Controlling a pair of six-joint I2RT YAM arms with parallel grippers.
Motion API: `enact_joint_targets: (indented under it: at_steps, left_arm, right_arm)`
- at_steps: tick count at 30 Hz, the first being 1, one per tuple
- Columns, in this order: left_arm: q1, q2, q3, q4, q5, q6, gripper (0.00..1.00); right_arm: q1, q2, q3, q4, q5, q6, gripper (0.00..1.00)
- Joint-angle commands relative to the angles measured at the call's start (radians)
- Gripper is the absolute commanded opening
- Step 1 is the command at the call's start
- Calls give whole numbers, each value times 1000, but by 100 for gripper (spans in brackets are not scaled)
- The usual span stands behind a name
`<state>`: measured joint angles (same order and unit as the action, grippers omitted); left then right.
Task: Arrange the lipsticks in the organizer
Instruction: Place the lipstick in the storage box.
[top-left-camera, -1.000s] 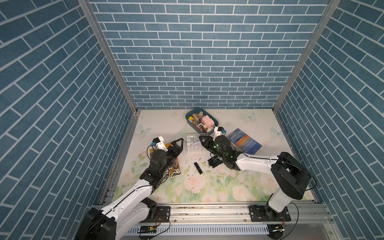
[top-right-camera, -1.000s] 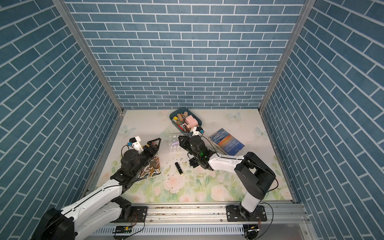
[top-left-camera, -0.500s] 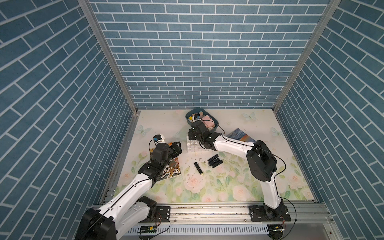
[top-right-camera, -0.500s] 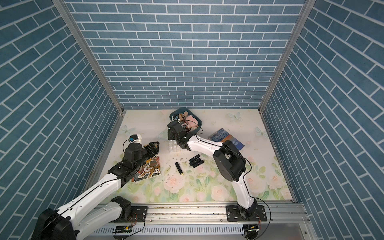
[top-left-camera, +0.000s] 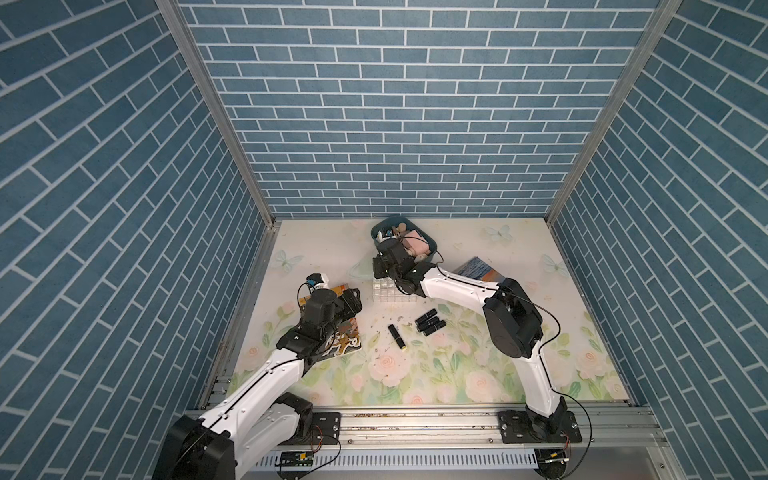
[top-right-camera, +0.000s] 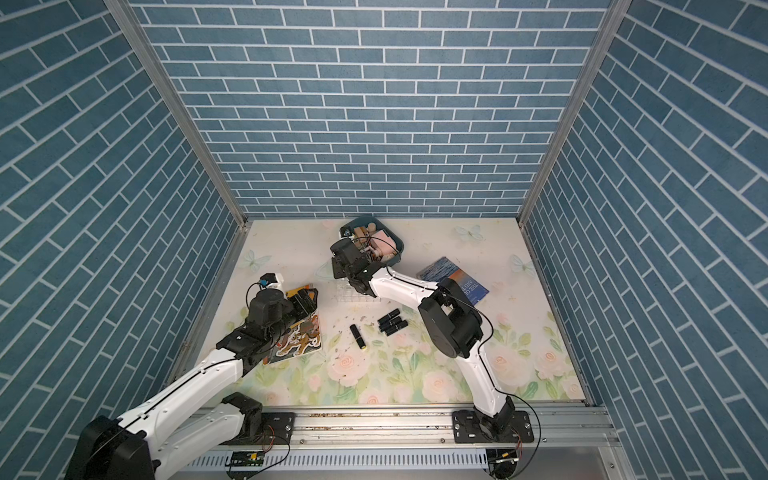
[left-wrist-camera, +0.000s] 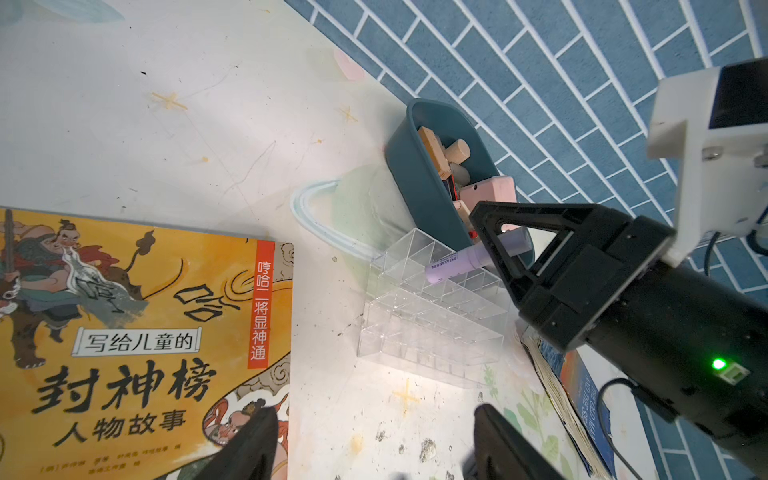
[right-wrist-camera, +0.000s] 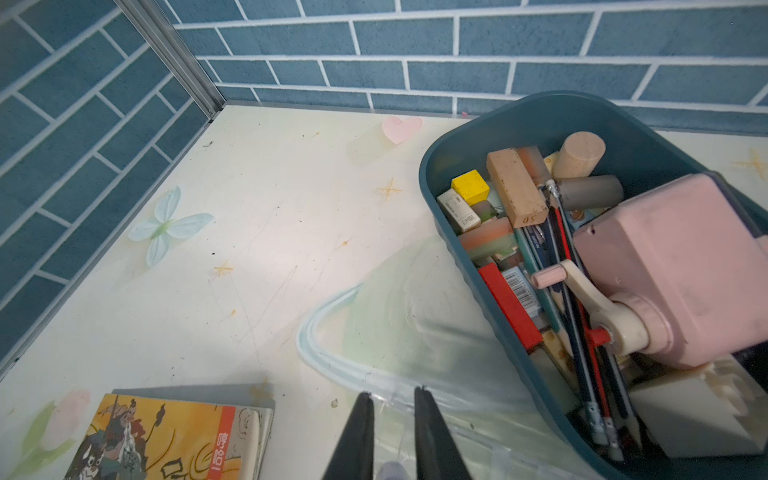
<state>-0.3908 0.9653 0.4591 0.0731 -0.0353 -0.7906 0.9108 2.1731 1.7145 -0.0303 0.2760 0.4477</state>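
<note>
I need to move my right gripper toward the orange book next and lower the lilac lipstick (left-wrist-camera: 455, 266) into the organizer's far corner cell (left-wrist-camera: 410, 244) to release it, because that cell is empty.
The clear organizer (left-wrist-camera: 432, 324) sits mid-table and shows in both top views (top-left-camera: 388, 291) (top-right-camera: 353, 293). My right gripper (left-wrist-camera: 492, 249) is shut on the pale lilac lipstick (left-wrist-camera: 455, 266), held tilted over the organizer's far cells; I cannot tell whether its lower end is inside a cell. In the right wrist view the gripper (right-wrist-camera: 392, 415) has the lilac tube (right-wrist-camera: 390, 471) between its fingers. Three black lipsticks (top-left-camera: 430, 322) lie bunched in front of the organizer, and a black one with a gold end (top-left-camera: 397, 336) lies to their left. My left gripper (left-wrist-camera: 374, 440) is open and holds nothing, low over the table by the orange book.
A blue-grey tray (top-left-camera: 432, 249) of blocks, pencils and a pink sharpener stands right behind the organizer. An orange picture book (left-wrist-camera: 137, 332) lies under my left arm. A blue book (top-left-camera: 478, 268) lies to the right of the organizer. Specks of debris dot the floral mat.
My right gripper has swung back and to the left, from near the black tubes to above the organizer's far side. The left gripper shifted slightly over the orange book.
</note>
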Motion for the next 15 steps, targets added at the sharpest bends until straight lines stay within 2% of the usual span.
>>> enact_joint_targets:
  at_steps: [1, 15]
  left_arm:
    - [8, 16, -19, 23, 17, 19, 78]
    - [21, 28, -28, 40, 27, 24, 78]
  right_arm:
    - [1, -13, 49, -12, 23, -45, 0]
    - [-3, 116, 107, -18, 4, -59, 0]
